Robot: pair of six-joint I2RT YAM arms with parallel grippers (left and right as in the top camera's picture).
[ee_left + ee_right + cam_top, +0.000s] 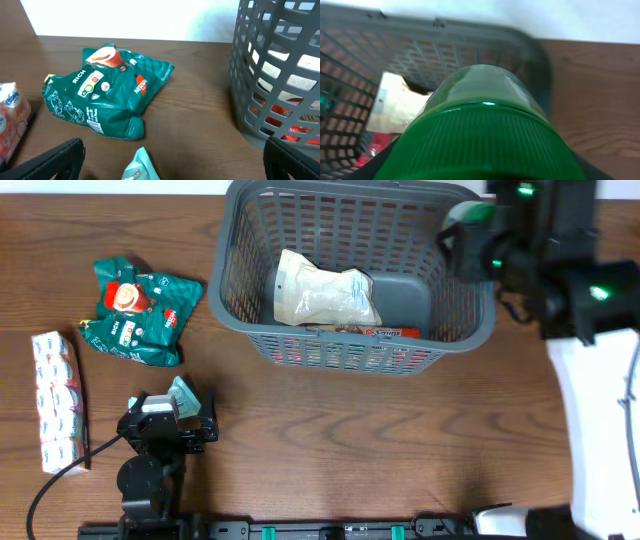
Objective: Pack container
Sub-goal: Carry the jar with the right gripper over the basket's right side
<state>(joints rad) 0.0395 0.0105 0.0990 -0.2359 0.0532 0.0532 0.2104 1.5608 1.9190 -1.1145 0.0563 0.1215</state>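
The jar [482,135] goes down into the basket with my right gripper next and is released, as the basket's bare bottom lies below and left in the overhead view.
The container [240,310], a big dark grey lattice basket, stands at the table's back middle; its wall [260,75] fills the right of the left wrist view. My right gripper [472,232] hangs over the basket's right rim, shut on a green-capped jar [482,135] that blocks its fingers. Inside the basket lie a cream pouch [325,295] and a red packet [365,332]. My left gripper [175,405] sits low at the front left, open, with a small teal packet [142,167] lying between its fingers.
A green coffee pouch [140,310] lies left of the basket, seen again ahead of the left gripper [107,92]. A white and red multipack [55,400] runs along the left edge. A black cable [50,485] trails by the left arm.
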